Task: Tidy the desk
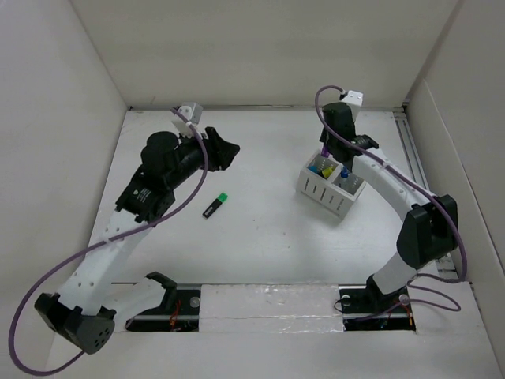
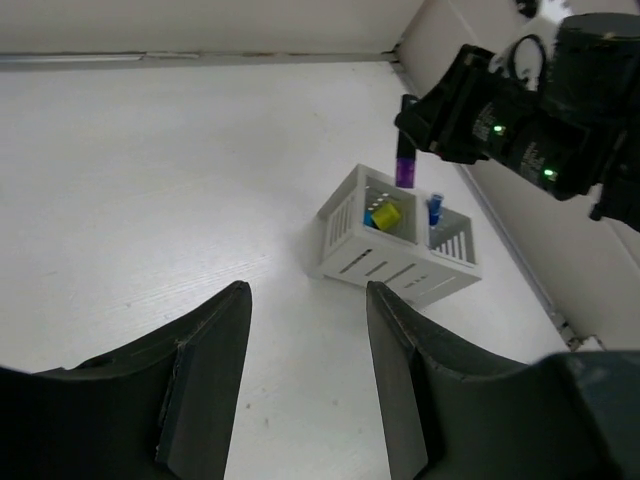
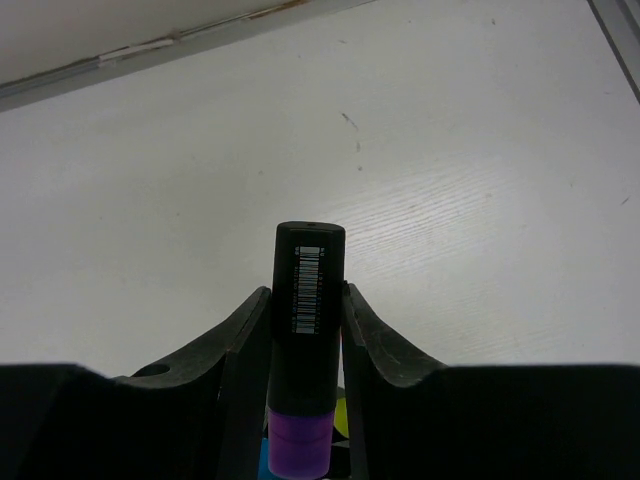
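Observation:
The opening of the yellow item's section (image 1: pixel 323 166) of the box lies below and back of my right gripper, so next my right gripper will draw back and down to release the highlighter inside.
A black highlighter with a purple cap (image 3: pixel 308 290) hangs cap down, and my right gripper (image 3: pixel 305 296) is shut on its barrel. In the left wrist view the purple cap (image 2: pixel 405 168) sits just above the white compartmented holder box (image 2: pixel 352 232). From the top, the right gripper (image 1: pixel 341 146) hovers over that box (image 1: pixel 325 192) at the desk's (image 1: pixel 268 245) right back. A black highlighter with a green cap (image 1: pixel 215 205) lies flat on the desk, left of centre. My left gripper (image 1: pixel 225 150) stands open above the desk behind it, with nothing between its fingers (image 2: pixel 205 375).
The box holds a yellow item (image 2: pixel 384 215) and a blue pen (image 2: pixel 435 208). White panel walls (image 1: pixel 71 118) enclose the desk on the left, back and right. A metal rail (image 1: pixel 418 158) runs along the right edge. Purple cables (image 1: pixel 55 276) loop beside both arms.

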